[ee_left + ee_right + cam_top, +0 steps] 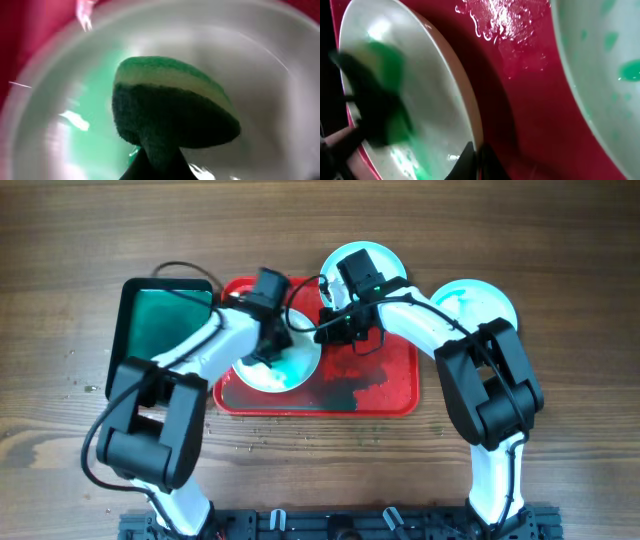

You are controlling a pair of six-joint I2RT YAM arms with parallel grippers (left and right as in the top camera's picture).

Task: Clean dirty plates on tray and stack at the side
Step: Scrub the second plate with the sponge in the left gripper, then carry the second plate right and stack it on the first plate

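The plate in my right gripper goes up and to the right in the overhead view next for release atop the first plate [475, 302], as that already lies beside the tray.
A white plate [292, 370] smeared with teal paint lies at the left end of the red tray [385, 385]. My left gripper [268, 350] is shut on a green sponge [175, 105] and presses it onto this plate [280, 75]. My right gripper [327, 330] is shut on the plate's right rim [445, 85], one finger on each side of it [476, 157]. A second plate [362, 262] sits at the tray's far edge, under the right arm. It shows teal spots in the right wrist view [600, 60]. A third plate [478, 302] lies on the table to the right of the tray.
A dark green tray [160, 325] stands left of the red tray, partly under my left arm. The red tray's bare floor [520, 100] is wet and carries dark and teal smears. Wooden table [560, 240] surrounds everything.
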